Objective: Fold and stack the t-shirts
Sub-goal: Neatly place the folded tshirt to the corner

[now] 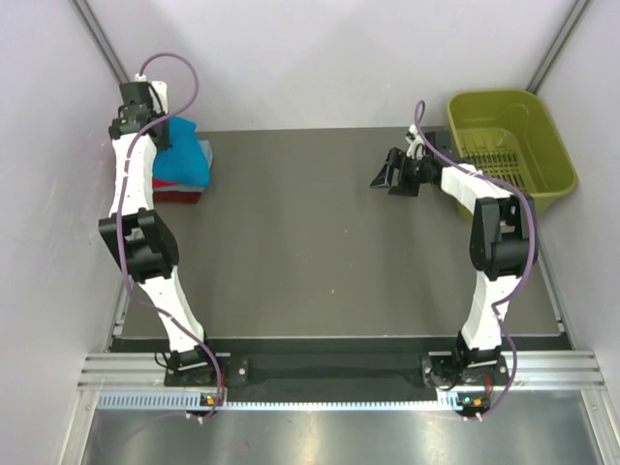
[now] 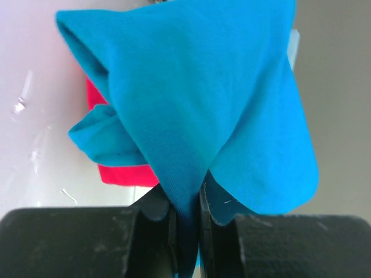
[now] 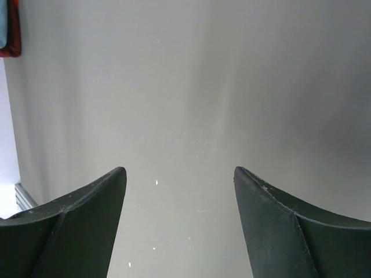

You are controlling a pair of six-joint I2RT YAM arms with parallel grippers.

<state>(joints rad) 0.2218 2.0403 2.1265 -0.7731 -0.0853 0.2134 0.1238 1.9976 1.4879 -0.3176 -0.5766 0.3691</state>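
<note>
My left gripper lowers and eases to the left onto the red t-shirt (image 1: 177, 195) next, because the teal t-shirt's fold still hangs raised above the pile.
A bright teal-blue t-shirt (image 1: 186, 157) lies bunched on top of a folded red t-shirt (image 1: 177, 195) at the table's far left. My left gripper (image 1: 162, 134) is over that pile. In the left wrist view my left gripper (image 2: 185, 200) is shut on a fold of the teal t-shirt (image 2: 197, 87). The fabric drapes out from between the fingers, with the red t-shirt (image 2: 124, 174) below it. A pale blue edge (image 2: 294, 45) peeks out at the right. My right gripper (image 1: 392, 172) hovers open over bare table at the far right. Its wrist view shows the right gripper (image 3: 179, 174) holding nothing.
An olive-green plastic basket (image 1: 542, 131) stands at the far right corner, just beyond the right arm. The grey table mat (image 1: 310, 252) spreads between the arms. White walls close in the left and back sides. The red edge of the shirt pile (image 3: 10, 35) shows in the right wrist view.
</note>
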